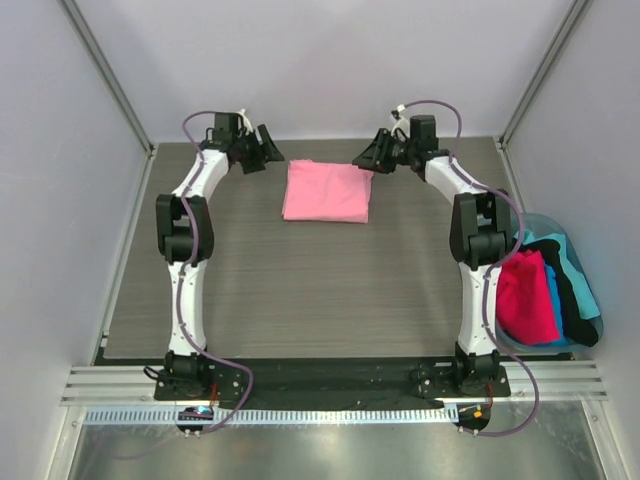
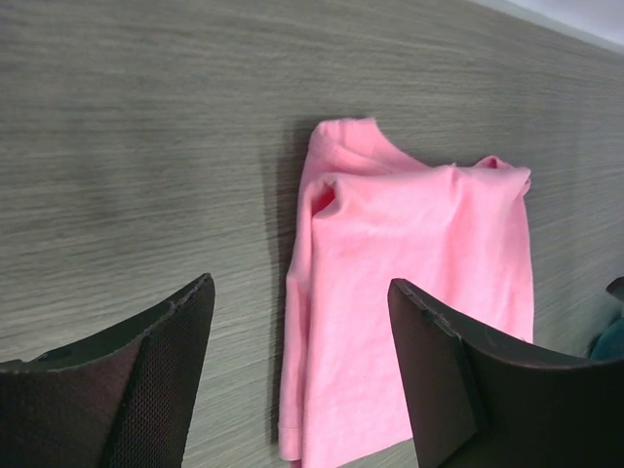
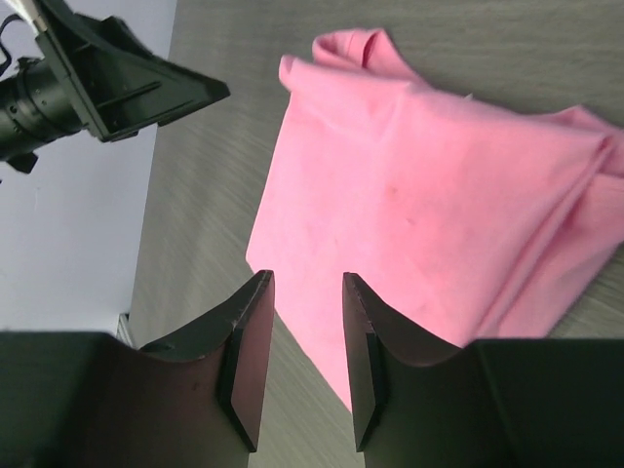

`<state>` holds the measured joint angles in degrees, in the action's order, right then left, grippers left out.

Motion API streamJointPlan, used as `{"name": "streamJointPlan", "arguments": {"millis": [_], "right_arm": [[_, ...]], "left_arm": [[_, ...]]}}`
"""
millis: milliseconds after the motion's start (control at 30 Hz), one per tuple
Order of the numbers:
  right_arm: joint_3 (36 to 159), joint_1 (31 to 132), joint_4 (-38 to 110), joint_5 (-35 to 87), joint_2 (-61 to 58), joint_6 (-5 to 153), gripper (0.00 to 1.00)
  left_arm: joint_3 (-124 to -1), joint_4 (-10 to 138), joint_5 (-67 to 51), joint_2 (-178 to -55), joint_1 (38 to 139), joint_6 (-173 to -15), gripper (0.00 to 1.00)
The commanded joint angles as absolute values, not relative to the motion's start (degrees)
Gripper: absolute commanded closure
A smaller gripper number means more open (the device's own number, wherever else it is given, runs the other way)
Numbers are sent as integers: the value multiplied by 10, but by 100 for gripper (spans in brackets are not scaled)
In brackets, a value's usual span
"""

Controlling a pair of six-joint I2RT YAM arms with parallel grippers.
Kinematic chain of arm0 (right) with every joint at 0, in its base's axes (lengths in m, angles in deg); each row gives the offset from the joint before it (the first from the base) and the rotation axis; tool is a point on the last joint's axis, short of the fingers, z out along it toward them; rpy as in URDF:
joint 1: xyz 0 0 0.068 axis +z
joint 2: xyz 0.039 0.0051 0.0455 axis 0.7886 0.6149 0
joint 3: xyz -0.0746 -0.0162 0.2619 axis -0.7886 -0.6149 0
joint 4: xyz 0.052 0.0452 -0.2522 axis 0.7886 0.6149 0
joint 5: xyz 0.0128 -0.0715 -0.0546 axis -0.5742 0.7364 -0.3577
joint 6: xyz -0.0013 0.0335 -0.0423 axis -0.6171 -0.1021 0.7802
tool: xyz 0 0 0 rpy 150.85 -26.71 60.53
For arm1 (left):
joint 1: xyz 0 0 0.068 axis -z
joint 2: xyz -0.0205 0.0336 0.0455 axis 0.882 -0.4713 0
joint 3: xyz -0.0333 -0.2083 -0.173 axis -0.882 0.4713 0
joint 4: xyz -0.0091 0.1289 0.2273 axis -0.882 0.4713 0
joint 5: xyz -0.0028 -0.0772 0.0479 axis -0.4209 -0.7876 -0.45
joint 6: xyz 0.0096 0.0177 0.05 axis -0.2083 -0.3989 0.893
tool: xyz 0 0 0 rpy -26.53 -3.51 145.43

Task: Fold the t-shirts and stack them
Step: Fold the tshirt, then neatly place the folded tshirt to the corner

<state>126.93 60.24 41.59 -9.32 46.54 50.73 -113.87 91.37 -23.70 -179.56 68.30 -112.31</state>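
The left gripper moves back and down, toward the right in the top view, onto the t-shirt's closest side edge (image 1: 290, 186) (image 2: 300, 307) next, since its open fingers stand beside the t-shirt.
A light pink t-shirt (image 1: 327, 192) lies folded into a rough square at the far middle of the table. My left gripper (image 1: 268, 152) hovers just off its far left corner, open and holding nothing. In the left wrist view the t-shirt (image 2: 419, 263) shows beyond the wide-spread fingertips (image 2: 300, 292). At the shirt's far right corner my right gripper (image 1: 362, 158) is open too. In the right wrist view its gap (image 3: 306, 283) is empty, over the edge of the t-shirt (image 3: 429, 195). More t-shirts lie bunched at the right: hot pink (image 1: 525, 295), black (image 1: 565, 275) and teal (image 1: 592, 300).
The bunched shirts lie in a light-blue tub (image 1: 545, 222) off the table's right edge, beside the right arm. Grey walls and metal frame posts close in the back and sides. The left gripper (image 3: 146, 88) shows in the right wrist view.
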Motion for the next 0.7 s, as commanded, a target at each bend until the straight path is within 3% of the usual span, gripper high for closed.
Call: {"name": "streamJointPlan", "arguments": {"millis": [0, 667], "right_arm": [[1261, 626, 411, -123, 485, 501, 60], [1217, 615, 431, -92, 526, 508, 62]], "left_arm": [[-1118, 907, -278, -1816, 684, -1142, 27], [-1116, 832, -410, -1917, 741, -1205, 32]]}}
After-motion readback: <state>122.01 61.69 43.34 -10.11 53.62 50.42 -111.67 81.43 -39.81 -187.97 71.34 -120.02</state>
